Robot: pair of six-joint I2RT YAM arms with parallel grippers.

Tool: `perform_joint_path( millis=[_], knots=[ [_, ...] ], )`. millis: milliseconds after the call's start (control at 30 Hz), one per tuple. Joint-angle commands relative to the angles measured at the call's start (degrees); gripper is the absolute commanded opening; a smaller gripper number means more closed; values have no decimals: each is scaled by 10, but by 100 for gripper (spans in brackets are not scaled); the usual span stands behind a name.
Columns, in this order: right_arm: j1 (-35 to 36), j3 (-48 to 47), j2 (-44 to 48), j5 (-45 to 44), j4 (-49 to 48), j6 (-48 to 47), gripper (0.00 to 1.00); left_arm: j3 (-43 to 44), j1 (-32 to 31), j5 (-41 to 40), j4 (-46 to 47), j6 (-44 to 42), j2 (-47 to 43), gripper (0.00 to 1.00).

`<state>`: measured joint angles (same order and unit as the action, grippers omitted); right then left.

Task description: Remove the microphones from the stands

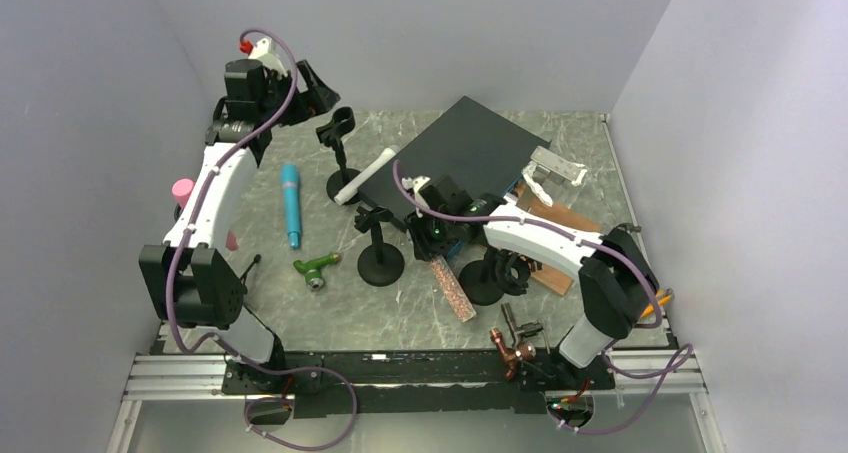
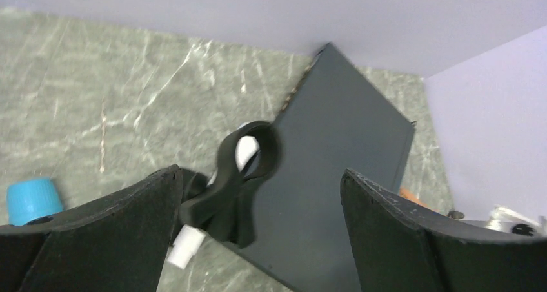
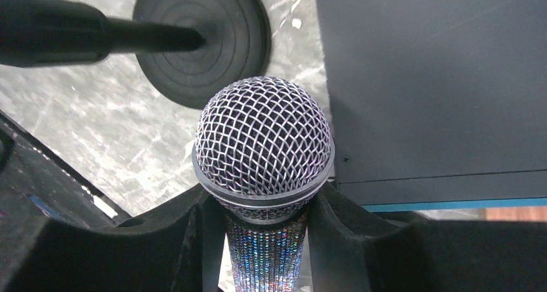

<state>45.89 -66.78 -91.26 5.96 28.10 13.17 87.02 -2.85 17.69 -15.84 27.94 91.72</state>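
Note:
My right gripper moves down and slightly back next and releases the microphone on the bare tabletop beside the round base, since that patch lies below the gripper.
My right gripper (image 1: 432, 241) (image 3: 264, 208) is shut on a microphone just below its silver mesh head (image 3: 264, 147). Its sparkly pink handle (image 1: 455, 288) slants toward the near edge. A black stand (image 1: 380, 243) with a round base (image 3: 201, 44) is just left of the microphone, its clip empty. My left gripper (image 1: 315, 88) (image 2: 259, 173) is open and empty, raised at the back left, above a second black stand whose empty clip (image 2: 242, 176) shows between the jaws.
A black box (image 1: 470, 153) lies at the back centre. A white microphone (image 1: 365, 176) lies against it. A blue microphone (image 1: 291, 205) and a green pipe fitting (image 1: 318, 268) lie on the left. A third stand (image 1: 500, 273) and a copper pipe fitting (image 1: 510, 353) are near right.

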Motion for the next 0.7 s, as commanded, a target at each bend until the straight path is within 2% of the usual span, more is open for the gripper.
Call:
perform_joint_path(
  millis=[0, 100, 233, 367, 467, 567, 667],
  knots=[
    [25, -2, -6, -2, 6, -11, 0, 56, -17, -4, -43, 3, -42, 95],
    [34, 40, 1, 2, -26, 1, 0, 63, -36, 6, -52, 8, -77, 97],
    [36, 70, 2, -10, -34, 11, 6, 81, -76, 14, -96, 24, -126, 97],
    [36, 112, 4, -27, -93, 3, 23, 24, -106, 60, -76, 80, -200, 97],
    [36, 127, -8, -30, -125, 3, 30, -25, -110, 77, -71, 129, -273, 97],
    [36, 132, -22, -26, -155, 11, 36, -19, -113, 51, -130, 106, -338, 99],
    [36, 126, -33, -36, -153, 21, 45, 16, -114, 16, -230, 34, -384, 99]
  ],
)
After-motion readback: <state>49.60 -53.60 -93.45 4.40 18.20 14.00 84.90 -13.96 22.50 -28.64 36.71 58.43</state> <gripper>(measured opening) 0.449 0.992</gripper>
